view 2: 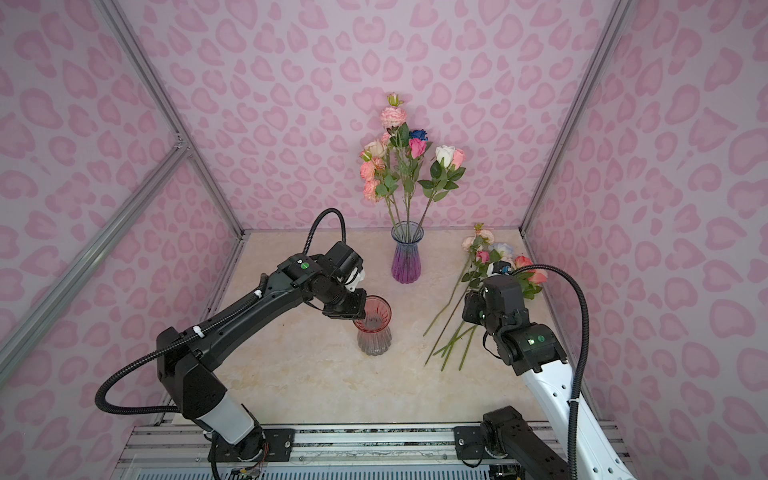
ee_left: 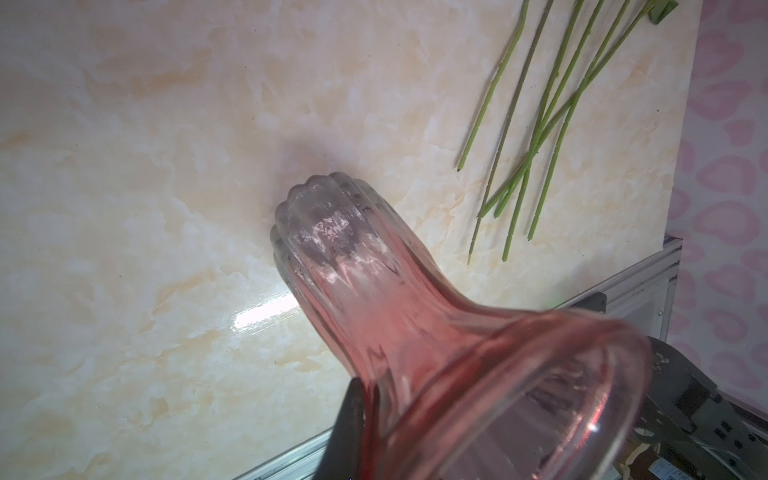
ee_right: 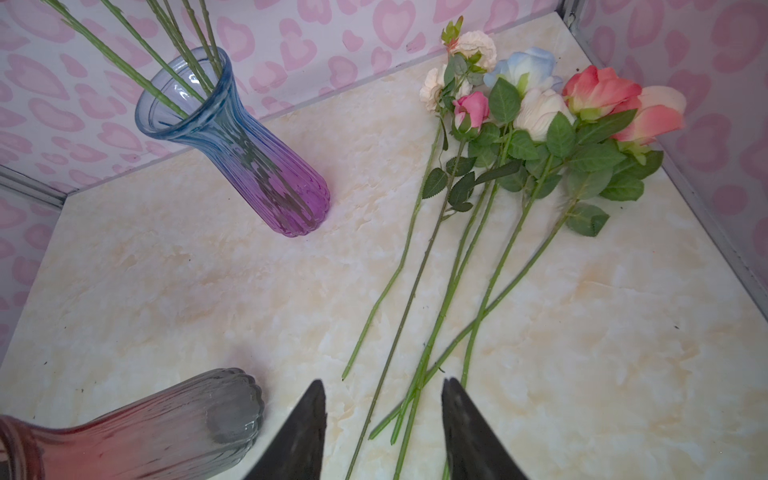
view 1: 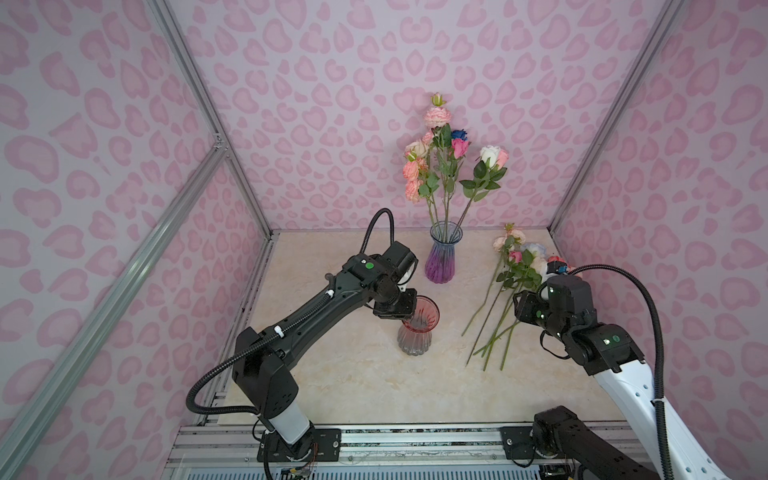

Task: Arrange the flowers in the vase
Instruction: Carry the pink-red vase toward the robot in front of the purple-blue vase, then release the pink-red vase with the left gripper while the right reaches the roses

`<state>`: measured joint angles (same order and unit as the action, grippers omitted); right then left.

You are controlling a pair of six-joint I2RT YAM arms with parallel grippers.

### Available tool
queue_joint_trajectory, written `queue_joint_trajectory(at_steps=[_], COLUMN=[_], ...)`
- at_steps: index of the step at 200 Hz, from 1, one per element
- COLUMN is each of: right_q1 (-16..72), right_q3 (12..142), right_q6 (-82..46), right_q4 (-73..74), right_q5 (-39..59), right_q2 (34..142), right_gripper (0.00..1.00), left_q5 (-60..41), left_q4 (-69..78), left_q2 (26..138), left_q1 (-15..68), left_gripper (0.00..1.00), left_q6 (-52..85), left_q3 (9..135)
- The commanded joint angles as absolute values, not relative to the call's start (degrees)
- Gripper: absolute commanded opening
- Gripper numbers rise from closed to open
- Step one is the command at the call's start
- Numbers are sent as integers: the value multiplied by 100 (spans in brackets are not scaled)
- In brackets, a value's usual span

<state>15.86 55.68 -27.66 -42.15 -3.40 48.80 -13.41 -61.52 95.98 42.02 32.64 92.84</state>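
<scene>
My left gripper moves the empty vase toward the loose flowers' stems next, onto the bare tabletop between them, since a gap separates them. It then releases the vase's rim.
A ribbed vase, red at the mouth and grey at the base, stands empty at the table's middle. My left gripper is shut on its rim, with one finger outside the glass. Several loose flowers lie on the right, heads toward the back wall and stems toward the front. My right gripper hangs open over the lower stems, holding nothing. A blue-to-purple vase at the back holds several flowers.
Pink patterned walls with aluminium posts close the marble table in at the back and both sides. A metal rail carrying both arm bases runs along the front edge.
</scene>
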Motion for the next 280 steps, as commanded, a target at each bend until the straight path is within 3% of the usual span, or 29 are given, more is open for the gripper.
queue_joint_trajectory(at_steps=[1,57,106,144,179,193,230,257,270,280], right_q1=[1596,1598,1593,1600,1597,1599,1523,1295,1081,928], right_q3=[5493,5660,5638,5681,5723,5715,5796,5902,6031,6267], right_q6=[-2793,-2656,-2602,-2595,-2641,-2671,-2743,-2896,-2952,-2968], right_q4=[-4322,-4480,-4487,-4417,-4235,-4061,-3625,-3149,-2930,-2847], right_q5=[-381,-381,-425,-461,-475,-496,-664,-523,-371,-339], right_q2=[4850,4805,4841,4889,5162,5400,6132,6977,7600,8134], right_gripper=[47,47,49,50,50,50,50,49,47,44], left_q5=[-1635,-1816,-1657,-1534,-1613,-1610,-1594,-681,56,726], left_q4=[-5994,-5935,-6012,-6031,-6045,-6023,-5992,-5614,-4955,-4292], left_q2=[9751,10222,10327,10237,9917,9727,9212,8364,7662,7073], left_q1=[4210,4174,4160,4123,4074,4064,4060,4034,4026,4011], left_gripper=[3,4,29,55,63,74,82,82,83,89], left_q6=[3168,3085,2971,2876,2594,2443,2217,2073,2095,2105], left_q3=[9509,9760,10040,10233,10483,10594,10718,10210,9338,8496])
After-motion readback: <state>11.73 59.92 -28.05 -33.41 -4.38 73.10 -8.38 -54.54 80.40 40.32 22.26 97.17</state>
